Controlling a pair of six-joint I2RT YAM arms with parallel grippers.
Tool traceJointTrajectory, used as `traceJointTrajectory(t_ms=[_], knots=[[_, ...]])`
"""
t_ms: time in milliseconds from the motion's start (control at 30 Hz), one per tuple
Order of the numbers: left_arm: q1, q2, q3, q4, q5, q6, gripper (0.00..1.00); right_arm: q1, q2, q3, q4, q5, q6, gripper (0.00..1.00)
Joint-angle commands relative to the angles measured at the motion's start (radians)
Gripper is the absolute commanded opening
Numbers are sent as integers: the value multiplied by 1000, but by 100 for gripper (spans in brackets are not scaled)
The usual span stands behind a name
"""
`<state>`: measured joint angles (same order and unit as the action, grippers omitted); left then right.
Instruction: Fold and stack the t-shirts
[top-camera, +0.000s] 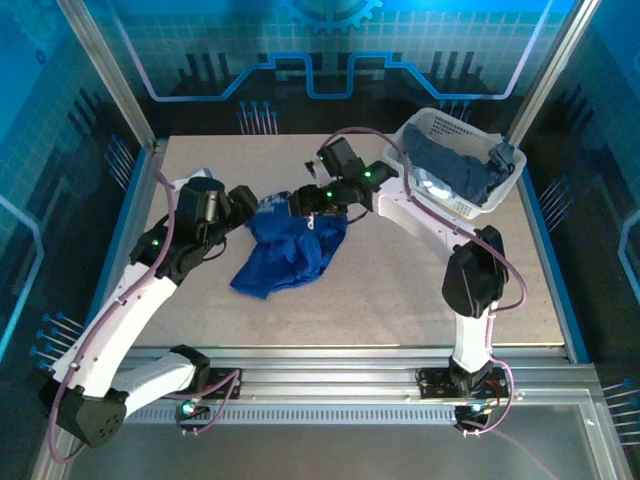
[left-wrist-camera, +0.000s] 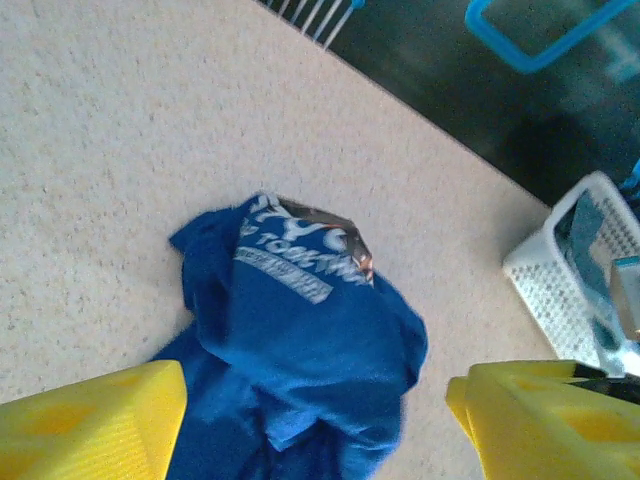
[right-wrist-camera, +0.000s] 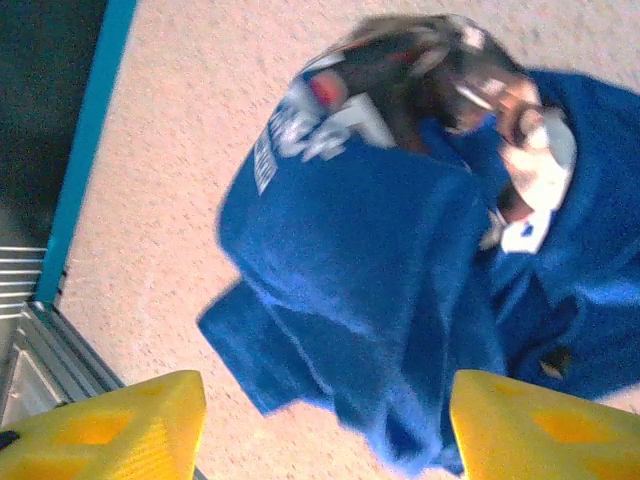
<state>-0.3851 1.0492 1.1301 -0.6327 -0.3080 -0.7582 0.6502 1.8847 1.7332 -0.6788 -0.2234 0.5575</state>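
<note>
I should next lower my right gripper toward the basket's side and close on a fold at the blue t-shirt's edge.
A royal blue t-shirt (top-camera: 290, 250) lies crumpled on the table's middle, its white-and-dark print (left-wrist-camera: 300, 255) facing up at the far end. My left gripper (top-camera: 256, 205) hovers at the shirt's upper left, and in the left wrist view it (left-wrist-camera: 320, 425) is open, yellow fingers (left-wrist-camera: 90, 420) spread wide above the cloth. My right gripper (top-camera: 302, 202) hangs over the shirt's top edge, and in the right wrist view it (right-wrist-camera: 325, 430) is open too, with the blue t-shirt (right-wrist-camera: 400, 290) below it and nothing pinched. Duller grey-blue t-shirts (top-camera: 455, 168) lie piled in the basket.
A white lattice basket (top-camera: 425, 127) stands at the back right corner, also seen in the left wrist view (left-wrist-camera: 545, 275). The beige table (top-camera: 400, 290) has bare room in front of and right of the shirt. Metal frame posts and blue walls border the table.
</note>
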Motion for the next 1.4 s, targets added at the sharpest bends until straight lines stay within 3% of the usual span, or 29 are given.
traceJointTrajectory(t_ms=[0,100,167,300,433,533,600,700,767,867,933,1000,1100,1200,1267,1367], knots=[[-3,24,-55,-49,163,0,71,-47,-154,-98,-19,53,14,69],[-38,65,-112,-61,219,0,71,-116,-230,-277,-18,94,75,70],[-78,107,-150,-45,245,11,72,-152,-261,-381,-12,105,94,65],[-193,239,-148,-28,211,69,75,-158,-273,-491,-4,128,100,60],[-256,417,-45,-63,158,75,79,-158,-246,-560,34,121,154,60],[-285,533,35,-64,182,66,87,-161,-204,-569,76,101,182,63],[-301,624,104,-134,169,67,85,-163,-151,-546,100,85,195,64],[-288,706,148,-227,45,47,66,-162,-48,-467,133,79,194,63],[-240,696,108,-207,-9,31,42,-161,24,-407,153,83,197,62],[-139,635,40,-159,-13,21,11,-158,115,-322,180,91,200,62],[-79,587,7,-142,3,35,0,-153,171,-259,186,99,195,61],[-32,541,-15,-134,29,57,0,-149,234,-198,185,94,199,59],[14,480,-33,-145,70,74,0,-147,329,-102,170,72,225,44],[45,424,-32,-194,38,68,2,-146,360,-58,179,67,254,15],[68,389,-24,-229,18,45,17,-142,322,-66,198,84,262,0],[71,350,5,-255,-8,42,31,-141,213,-83,179,152,246,0]])
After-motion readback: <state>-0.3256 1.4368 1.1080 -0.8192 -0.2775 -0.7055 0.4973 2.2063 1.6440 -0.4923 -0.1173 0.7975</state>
